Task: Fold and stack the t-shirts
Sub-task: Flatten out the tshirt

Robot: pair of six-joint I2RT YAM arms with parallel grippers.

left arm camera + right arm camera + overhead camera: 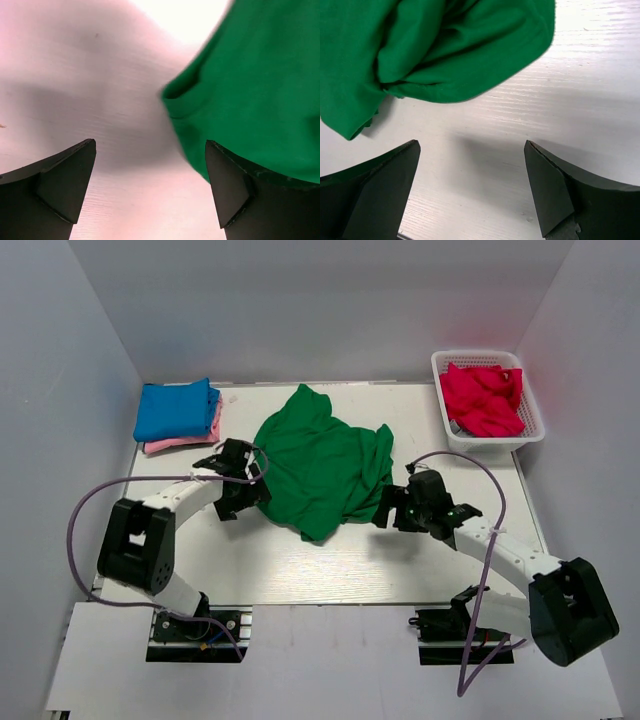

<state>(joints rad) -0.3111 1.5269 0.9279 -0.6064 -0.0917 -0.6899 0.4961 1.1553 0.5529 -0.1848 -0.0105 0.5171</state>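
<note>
Next, my left gripper needs to lower and shift right in the top view, onto the green shirt's pointed corner.
A large green t-shirt [325, 465] lies crumpled in the middle of the white table [300, 570]. A folded blue t-shirt [175, 410] rests on a folded pink one [185, 440] at the back left. A red t-shirt [483, 398] sits bunched in the basket. My left gripper [243, 490] hovers open at the green shirt's left edge; in the left wrist view the green cloth [260, 85] lies beside and behind the right finger, with bare table between the fingers. My right gripper [385, 508] stands open just right of the shirt, the green cloth [440, 45] ahead of its empty fingers.
A white lattice basket [478, 360] stands at the back right corner. Grey walls close in the table on three sides. Each arm's purple cable loops over the table near its base.
</note>
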